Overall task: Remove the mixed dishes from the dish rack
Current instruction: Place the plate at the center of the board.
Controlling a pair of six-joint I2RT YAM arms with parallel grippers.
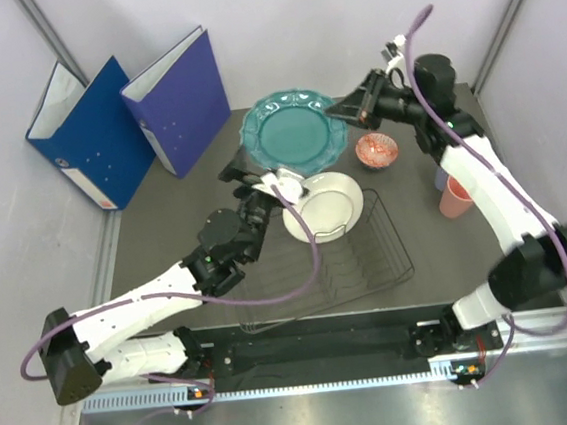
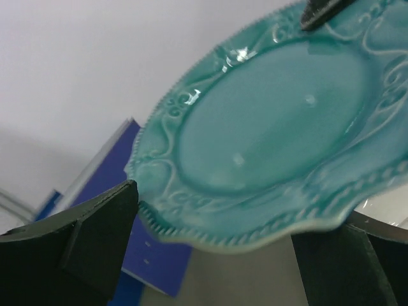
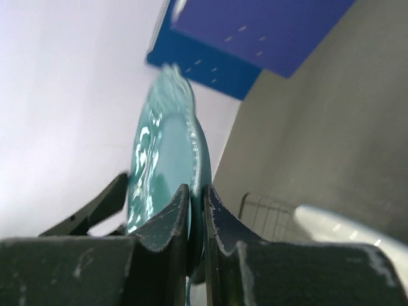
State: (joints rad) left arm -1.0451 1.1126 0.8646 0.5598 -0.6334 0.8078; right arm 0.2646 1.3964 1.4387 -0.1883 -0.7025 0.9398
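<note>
My right gripper lowers the teal plate [image 1: 294, 131] onto the bare tabletop between the blue binders and red-patterned bowl next, then releases its rim. That spot lies below my right gripper.
The teal plate [image 1: 294, 131] hangs tilted in the air above the table's far middle. My right gripper [image 1: 337, 112] is shut on its right rim; in the right wrist view both fingers [image 3: 175, 213] pinch the plate [image 3: 162, 140] edge-on. My left gripper [image 1: 260, 180] is open below the plate's near-left rim; in the left wrist view the plate [image 2: 274, 140] fills the frame, with its edge between the spread gripper [image 2: 236, 220]. The white plate [image 1: 325, 203] stands in the dark wire dish rack [image 1: 369, 265]. The clear glass is not in view.
A red-patterned bowl [image 1: 377, 149] sits right of the plates. A salmon-pink cup [image 1: 453, 198] and a lavender cup [image 1: 441, 173] stand by the right arm, partly hidden. Two blue binders [image 1: 90, 131] [image 1: 177, 97] stand at the back left.
</note>
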